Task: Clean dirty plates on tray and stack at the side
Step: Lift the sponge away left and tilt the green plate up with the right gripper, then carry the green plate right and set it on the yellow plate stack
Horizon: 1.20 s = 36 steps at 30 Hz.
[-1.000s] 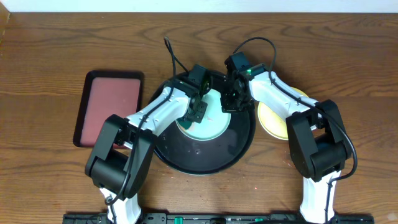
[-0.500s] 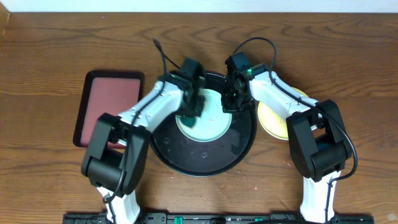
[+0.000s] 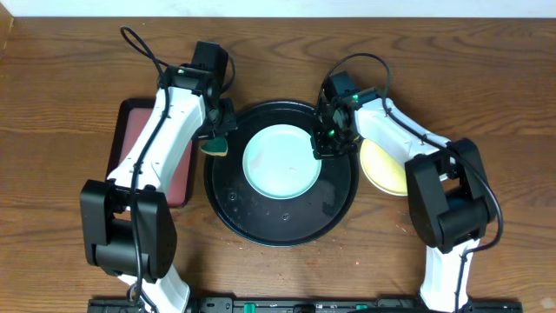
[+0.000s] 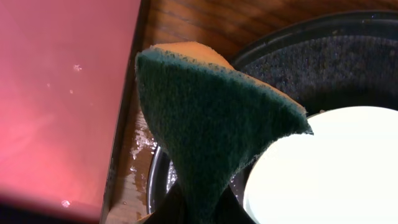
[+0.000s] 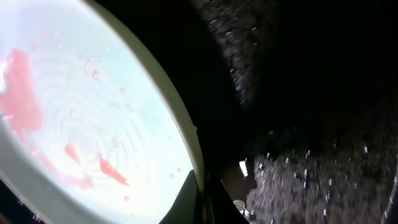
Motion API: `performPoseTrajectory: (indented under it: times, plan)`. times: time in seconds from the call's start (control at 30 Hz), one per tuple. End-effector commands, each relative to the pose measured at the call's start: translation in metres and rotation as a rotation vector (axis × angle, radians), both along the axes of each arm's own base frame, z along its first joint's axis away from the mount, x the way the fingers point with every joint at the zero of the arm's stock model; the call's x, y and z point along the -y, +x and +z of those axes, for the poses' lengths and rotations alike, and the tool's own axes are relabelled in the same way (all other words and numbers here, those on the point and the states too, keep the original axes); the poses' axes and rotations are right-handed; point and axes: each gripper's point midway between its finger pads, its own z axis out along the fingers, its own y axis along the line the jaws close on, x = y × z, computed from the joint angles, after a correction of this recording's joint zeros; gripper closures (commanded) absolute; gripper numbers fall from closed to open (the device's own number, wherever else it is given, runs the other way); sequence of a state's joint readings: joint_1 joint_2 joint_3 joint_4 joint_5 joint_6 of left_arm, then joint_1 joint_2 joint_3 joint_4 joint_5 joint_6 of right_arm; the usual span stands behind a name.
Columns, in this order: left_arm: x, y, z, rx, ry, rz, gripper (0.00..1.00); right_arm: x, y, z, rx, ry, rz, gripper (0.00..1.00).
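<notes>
I will raise my right gripper, move it across to its right in the overhead view and lower it onto the pale yellow plate (image 3: 388, 172) to let go of the mint-green plate's rim.
A pale mint-green plate (image 3: 280, 163) lies in the black round tray (image 3: 261, 224). In the right wrist view the plate (image 5: 81, 124) shows thin red smears. My right gripper (image 3: 323, 146) is shut on the plate's right rim, its fingers (image 5: 202, 202) pinching the edge. My left gripper (image 3: 217, 139) is shut on a green and orange sponge (image 4: 211, 124) and holds it over the tray's left rim, clear of the plate (image 4: 329, 168). A pale yellow plate (image 3: 388, 172) lies on the wood table right of the tray, partly under my right arm. No second mint plate shows separately.
A rectangular reddish-brown tray (image 3: 143, 143) lies left of the black tray, under my left arm; it also shows in the left wrist view (image 4: 62, 93). Water drops wet the table (image 4: 140, 155) between the two trays. The black tray's floor (image 5: 323, 155) is wet.
My left gripper has lifted the sponge off the mint plate and swung it left to the tray's left rim. My right gripper has stayed at the plate's right rim.
</notes>
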<state>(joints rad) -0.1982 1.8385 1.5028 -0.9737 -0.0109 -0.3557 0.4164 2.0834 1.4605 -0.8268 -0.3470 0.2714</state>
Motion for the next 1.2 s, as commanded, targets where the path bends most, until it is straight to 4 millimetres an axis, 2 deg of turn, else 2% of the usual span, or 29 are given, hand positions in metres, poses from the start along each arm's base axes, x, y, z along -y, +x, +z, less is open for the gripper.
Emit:
performPoseTrajectory:
  times: [0.0,0.17,0.3,0.6,0.73,1.0,1.17]
  plan:
    - [-0.002,0.003,0.005,0.015,0.016,0.005,0.93,0.002,0.006,0.048,0.143,-0.012,0.042,0.99]
    - [-0.002,0.003,0.005,0.015,0.016,0.005,0.93,0.032,0.013,0.086,0.34,-0.268,0.028,0.99]
    - [-0.002,0.002,0.005,0.015,0.016,0.005,0.93,0.054,0.011,0.112,0.465,-0.489,-0.031,0.99]
    - [-0.002,0.002,0.005,0.015,0.016,0.005,0.93,0.063,-0.013,0.171,0.758,-0.834,-0.137,0.99]
    - [-0.002,0.002,0.005,0.015,0.016,0.006,0.93,0.06,-0.021,0.193,0.862,-0.914,-0.117,0.99]
    - [-0.002,0.003,0.005,0.015,0.016,0.006,0.93,0.062,-0.024,0.206,0.919,-0.938,-0.151,0.99]
    - [-0.001,0.004,0.005,0.022,0.015,0.005,0.92,0.067,-0.024,0.196,0.859,-0.878,-0.223,0.99]
